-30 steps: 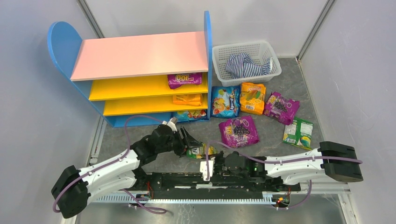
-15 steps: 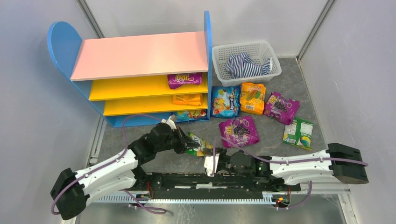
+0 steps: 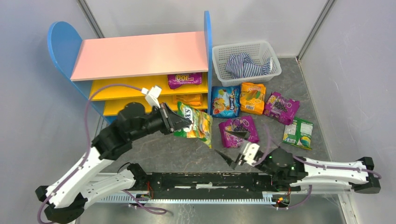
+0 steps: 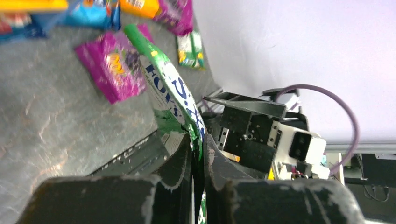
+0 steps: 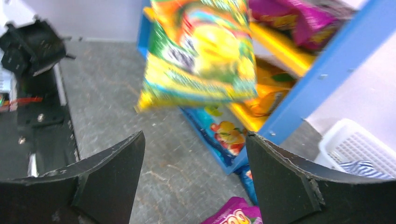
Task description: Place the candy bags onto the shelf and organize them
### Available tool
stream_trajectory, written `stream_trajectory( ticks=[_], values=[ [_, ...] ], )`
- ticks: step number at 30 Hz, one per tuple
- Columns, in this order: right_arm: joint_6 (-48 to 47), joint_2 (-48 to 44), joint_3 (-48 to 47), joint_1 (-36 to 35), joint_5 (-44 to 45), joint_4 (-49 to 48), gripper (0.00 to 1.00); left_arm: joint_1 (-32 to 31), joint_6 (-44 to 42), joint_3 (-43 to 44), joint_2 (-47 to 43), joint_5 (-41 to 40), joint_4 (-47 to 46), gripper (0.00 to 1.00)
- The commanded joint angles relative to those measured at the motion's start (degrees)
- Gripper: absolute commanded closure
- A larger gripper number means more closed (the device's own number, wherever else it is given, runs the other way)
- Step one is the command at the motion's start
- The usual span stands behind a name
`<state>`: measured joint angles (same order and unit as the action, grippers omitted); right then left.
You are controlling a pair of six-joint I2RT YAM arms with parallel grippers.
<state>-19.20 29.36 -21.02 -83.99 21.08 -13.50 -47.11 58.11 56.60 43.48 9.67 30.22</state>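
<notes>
The robot should raise its left gripper, carry the FOX'S candy bag (image 3: 196, 123) outward onto the pink top board's end (image 3: 187, 51) by the basket and let go of it, because that board is bare.
My left gripper (image 3: 183, 122) is shut on the edge of a green-yellow FOX'S candy bag (image 3: 196, 123), which hangs in the air just in front of the shelf's (image 3: 140, 53) lower boards. In the left wrist view the bag (image 4: 168, 88) runs out from between the closed fingers (image 4: 184, 154). My right gripper (image 3: 232, 147) stands open and empty over the floor, beside a purple grape bag (image 3: 243, 127); its view shows the held bag (image 5: 201, 51) ahead. A purple bag (image 3: 185, 79) and an orange bag (image 3: 187, 99) lie on the yellow boards.
On the floor to the right of the shelf lie a blue bag (image 3: 225, 101), an orange bag (image 3: 252, 98), a purple bag (image 3: 281, 107) and a green bag (image 3: 299, 133). A white mesh basket (image 3: 219, 58) with a striped cloth (image 3: 247, 64) stands behind them.
The left gripper closed on the FOX'S bag and lifted it up toward the shelf. The right gripper let go, opened wide and drew back to the right.
</notes>
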Motion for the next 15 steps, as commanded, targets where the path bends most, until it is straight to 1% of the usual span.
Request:
stream_trajectory(
  ticks=[1,3,6,10,13,15],
  values=[
    [3.02,-6.76,0.66,0.14,7.89,1.52,0.13,0.33,-12.21,15.26,0.73,-7.33,7.41,0.98],
    [4.26,-9.12,1.49,0.12,8.7,1.72,0.11,0.32,-13.71,21.22,2.38,-11.04,6.43,0.98],
    [5.76,-10.07,1.89,0.14,8.87,1.76,0.1,0.33,-15.16,29.06,5.75,-20.7,4.79,0.98],
    [7.19,-8.9,0.29,0.09,7.47,3.21,0.1,0.29,-17.71,38.09,11.56,-27.36,-1.29,0.98],
    [8.4,-7.76,-1.24,0.09,6.9,4.59,0.1,0.31,-17.08,41.95,15.58,-34.1,-5.13,0.98],
    [9.19,-7.53,-1.49,0.13,6.61,4.46,0.1,0.34,-15.38,42.93,17.8,-39.71,-7.85,0.98]
  ],
)
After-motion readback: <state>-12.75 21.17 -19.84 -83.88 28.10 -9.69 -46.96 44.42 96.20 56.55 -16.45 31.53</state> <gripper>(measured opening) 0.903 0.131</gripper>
